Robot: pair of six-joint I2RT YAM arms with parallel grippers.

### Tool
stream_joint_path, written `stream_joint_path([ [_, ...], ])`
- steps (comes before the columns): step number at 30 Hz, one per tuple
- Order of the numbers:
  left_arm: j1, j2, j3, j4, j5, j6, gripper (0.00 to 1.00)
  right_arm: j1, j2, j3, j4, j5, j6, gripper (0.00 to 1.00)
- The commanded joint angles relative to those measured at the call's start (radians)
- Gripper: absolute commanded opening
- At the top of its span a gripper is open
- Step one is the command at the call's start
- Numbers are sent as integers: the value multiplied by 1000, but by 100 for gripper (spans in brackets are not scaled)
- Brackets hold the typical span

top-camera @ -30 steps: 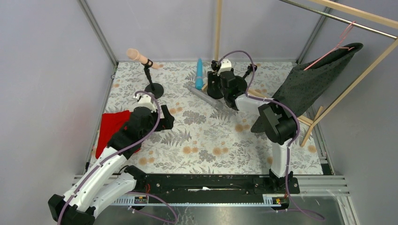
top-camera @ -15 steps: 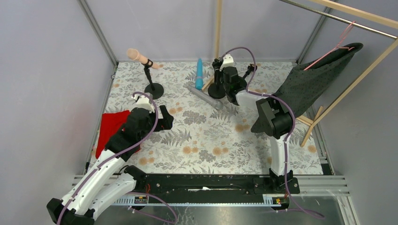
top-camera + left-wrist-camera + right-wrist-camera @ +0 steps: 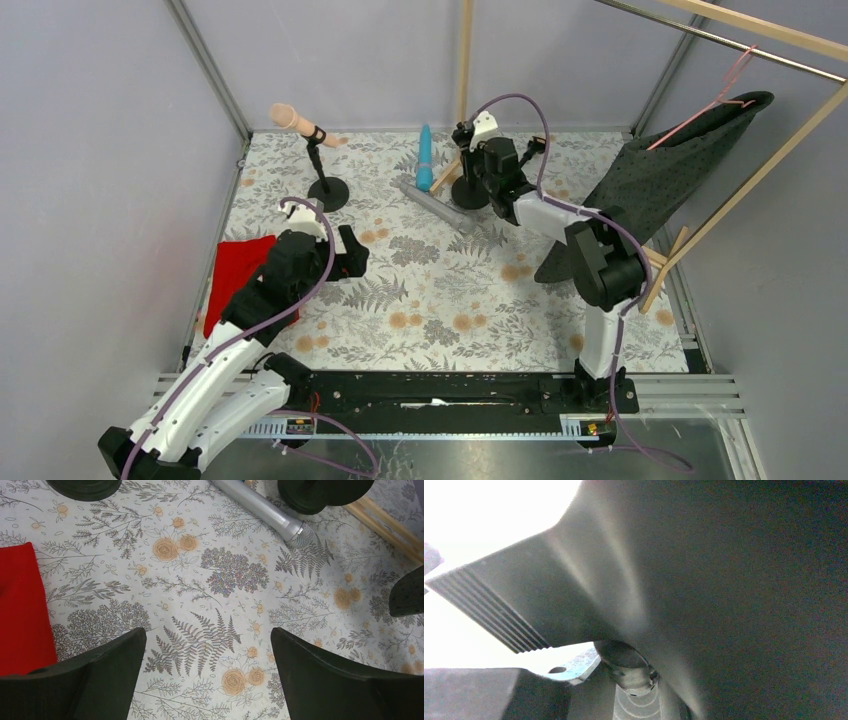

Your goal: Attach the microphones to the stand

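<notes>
I will next lift the second stand back past the silver-grey microphone with my right gripper and lower it onto the middle of the cloth, because that spot is empty.
The peach-pink microphone (image 3: 293, 119) sits in the clip of the left stand (image 3: 327, 192). Flat on the floral cloth lie the cyan-blue microphone (image 3: 425, 157) and the silver-grey microphone (image 3: 436, 206) (image 3: 265, 512). A second stand (image 3: 468, 195) rises just right of them. My right gripper (image 3: 467, 142) (image 3: 624, 655) is at its top, shut on the stand's upper part (image 3: 629, 667), which crowds the right wrist view beside a ribbed pad (image 3: 489, 610). Low over the cloth, my left gripper (image 3: 350, 250) (image 3: 207, 635) is open and holds nothing.
A red cloth (image 3: 235, 275) (image 3: 20, 610) lies at the left edge. A dark garment (image 3: 670, 170) hangs on a pink hanger from a wooden frame (image 3: 745, 145) at the right. Wooden poles (image 3: 390, 530) lie behind the second stand. Cage walls enclose the table.
My right gripper has shifted toward the back along the second stand and closed from wide open onto its upper part. The left arm has barely moved.
</notes>
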Motion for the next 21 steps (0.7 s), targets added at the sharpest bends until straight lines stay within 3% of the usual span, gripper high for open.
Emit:
stream_joint_path([
  [1, 6, -1, 13, 6, 13, 17, 99, -4, -198, 19, 77, -82, -54, 16],
  [10, 30, -81, -11, 16, 0, 13, 99, 42, -372, -28, 41, -299, -73, 6],
  [15, 53, -126, -19, 29, 2, 17, 99, 188, -368, -27, -56, -240, -128, 6],
  [21, 69, -161, -24, 29, -23, 16, 99, 342, -350, -100, 24, -174, -81, 5],
])
